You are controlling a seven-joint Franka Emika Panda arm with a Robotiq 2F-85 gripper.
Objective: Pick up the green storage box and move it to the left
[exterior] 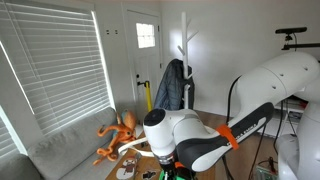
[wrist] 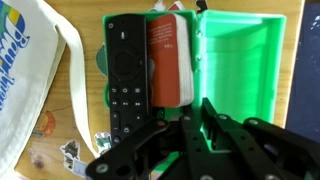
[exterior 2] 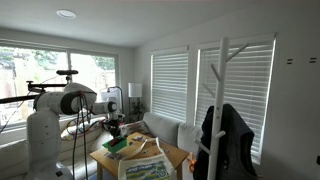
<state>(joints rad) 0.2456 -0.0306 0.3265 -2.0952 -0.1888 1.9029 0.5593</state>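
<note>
The wooden table lies below my fingers, so my gripper will next lower the green storage box (exterior 2: 117, 145) onto it and let go of the box's middle divider.
In the wrist view the green storage box (wrist: 236, 62) is held just above the wooden table, its right half empty. A red-orange flat pack (wrist: 170, 58) lies in its left half, and a black remote control (wrist: 124, 70) lies along its left side. My gripper (wrist: 198, 110) comes in from the bottom edge. Its two fingers are close together astride a green wall of the box, with green showing between them. In both exterior views the gripper (exterior: 165, 163) (exterior 2: 113, 131) hangs low over the table, and in the first the box (exterior 2: 117, 145) is mostly hidden under it.
A white printed tote bag (wrist: 30, 70) lies left of the remote and also shows in an exterior view (exterior 2: 150, 166). A dark flat thing (wrist: 308, 60) lies at the box's right. A coat rack with a jacket (exterior: 172, 85) and a sofa with an orange toy (exterior: 118, 135) stand beyond the table (exterior: 215, 125).
</note>
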